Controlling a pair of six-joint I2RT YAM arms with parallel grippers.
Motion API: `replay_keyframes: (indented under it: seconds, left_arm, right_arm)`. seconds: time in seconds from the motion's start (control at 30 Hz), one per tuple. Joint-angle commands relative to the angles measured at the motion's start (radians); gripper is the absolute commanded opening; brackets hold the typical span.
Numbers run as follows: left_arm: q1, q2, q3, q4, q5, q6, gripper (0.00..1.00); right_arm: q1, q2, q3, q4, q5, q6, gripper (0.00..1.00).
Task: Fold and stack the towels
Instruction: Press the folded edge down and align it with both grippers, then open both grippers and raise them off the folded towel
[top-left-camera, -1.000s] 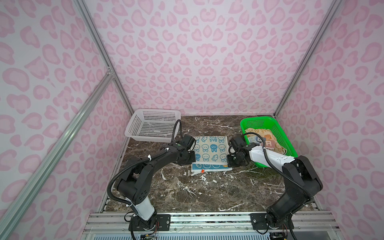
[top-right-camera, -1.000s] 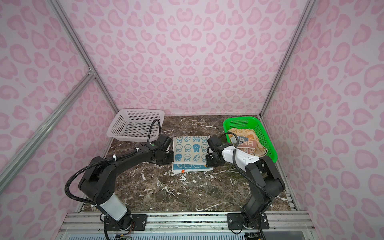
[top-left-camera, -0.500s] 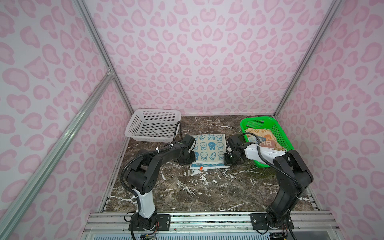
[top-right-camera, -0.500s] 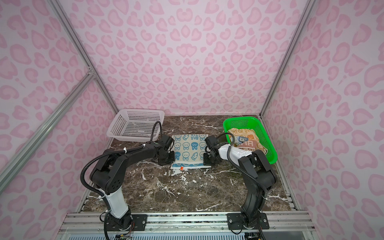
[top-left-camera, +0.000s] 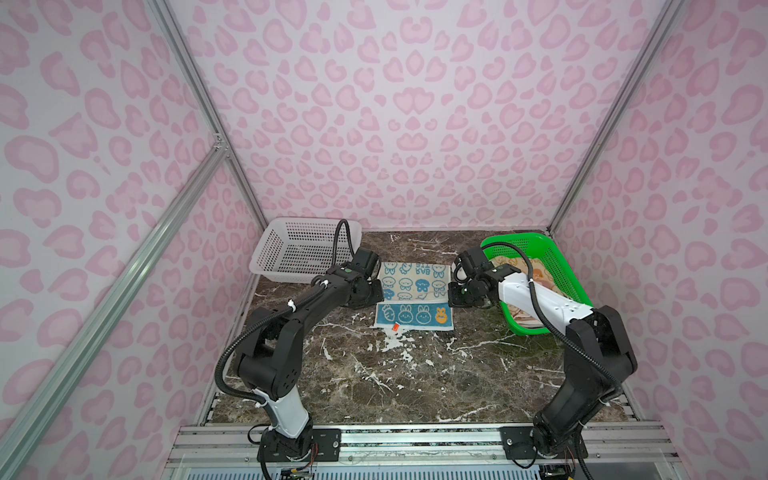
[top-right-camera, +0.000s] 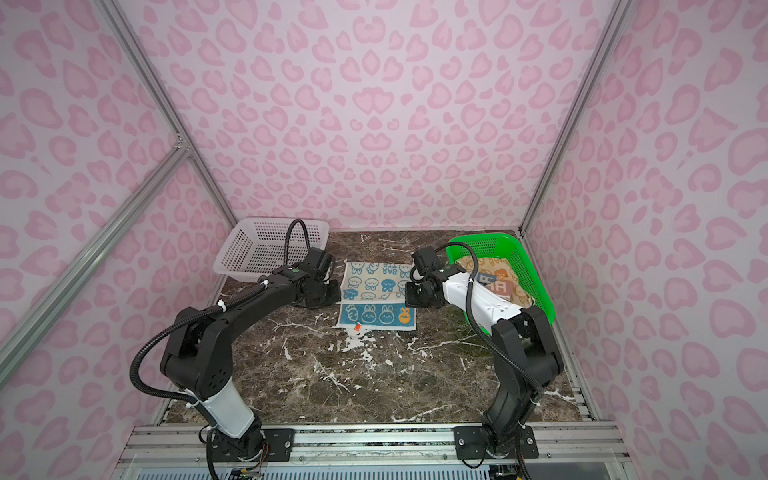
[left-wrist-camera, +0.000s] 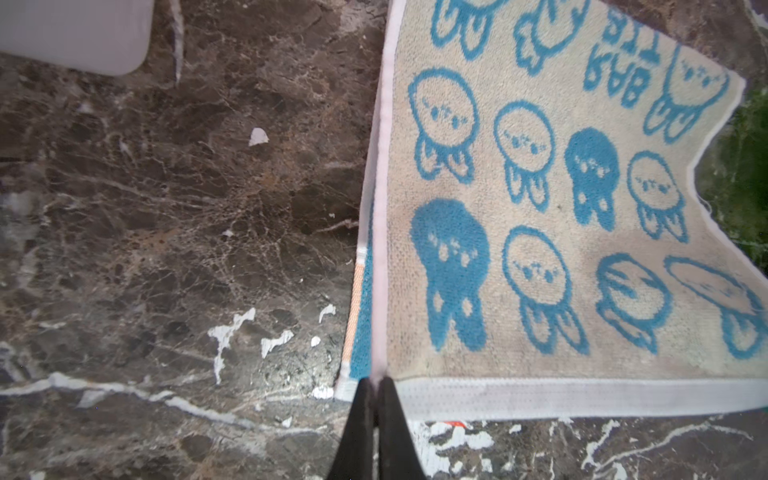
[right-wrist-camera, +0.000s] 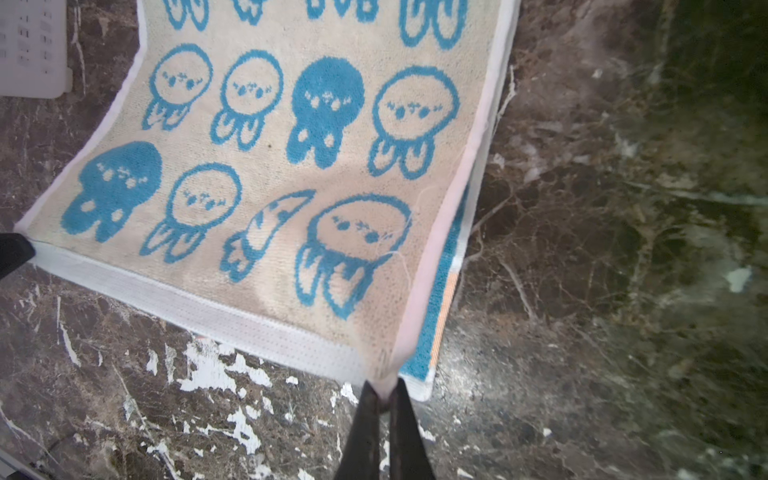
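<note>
The blue part of the towel is uncovered, so the robot's left gripper needs to move back and down next and let go of the towel's corner on the lower layer's near corner by the orange tag.
A towel lies doubled on the marble table. Its cream side with blue rabbits is on top. A blue strip of the lower layer shows in front. My left gripper is shut on the upper layer's left corner. My right gripper is shut on its right corner. Both corners are raised a little, and the white hem is stretched between them. More towels lie crumpled in the green basket, partly hidden by the right arm.
A white perforated basket stands at the back left, close behind the left wrist. The green basket sits against the right wall. A small orange tag sticks out at the towel's front edge. Pink walls close in three sides.
Both grippers have carried the held edge toward the back. The cream layer now ends farther back and the blue strip under it shows wider.
</note>
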Motion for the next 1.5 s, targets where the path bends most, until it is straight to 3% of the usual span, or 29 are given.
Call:
replay_keyframes:
  seconds: [0.0,0.2,0.4,0.87,0.97,1.07,1.1,1.13,1.3,1.47]
  left_arm:
    - [0.0,-0.041,-0.038,-0.023,-0.001,0.001,0.03]
    - [-0.015,-0.06,-0.108,0.014,0.021,-0.012,0.03]
    - [-0.047,0.013,-0.136,0.055,0.036,-0.025,0.03]
    - [-0.079,0.077,-0.137,0.039,-0.002,-0.017,0.05]
    - [-0.079,0.06,-0.13,0.035,-0.007,-0.002,0.22]
    - [-0.081,0.037,-0.114,0.049,0.029,0.022,0.52]
    - [-0.082,0.031,-0.101,0.044,0.036,0.032,0.71]
    - [-0.085,0.027,-0.082,0.034,0.032,0.038,1.0]
    - [-0.078,0.011,0.032,-0.023,0.009,0.062,0.98]
    - [0.025,0.055,0.185,0.04,0.157,-0.02,0.98]
  right_arm:
    - [0.001,-0.024,-0.047,-0.02,0.013,-0.006,0.0]
    - [0.015,-0.051,-0.14,0.019,0.01,0.009,0.0]
    - [0.039,-0.003,-0.197,0.082,-0.003,0.034,0.0]
    - [0.043,0.046,-0.202,0.101,0.036,0.031,0.03]
    - [0.042,0.027,-0.197,0.085,0.051,0.025,0.1]
    - [0.041,0.007,-0.176,0.057,0.068,0.015,0.24]
    - [0.043,0.001,-0.162,0.041,0.071,0.008,0.27]
    - [0.04,-0.007,-0.145,0.025,0.075,0.001,0.32]
    - [0.012,-0.024,-0.025,-0.037,0.075,-0.032,0.67]
    - [-0.109,0.053,0.105,0.057,-0.118,-0.004,0.9]
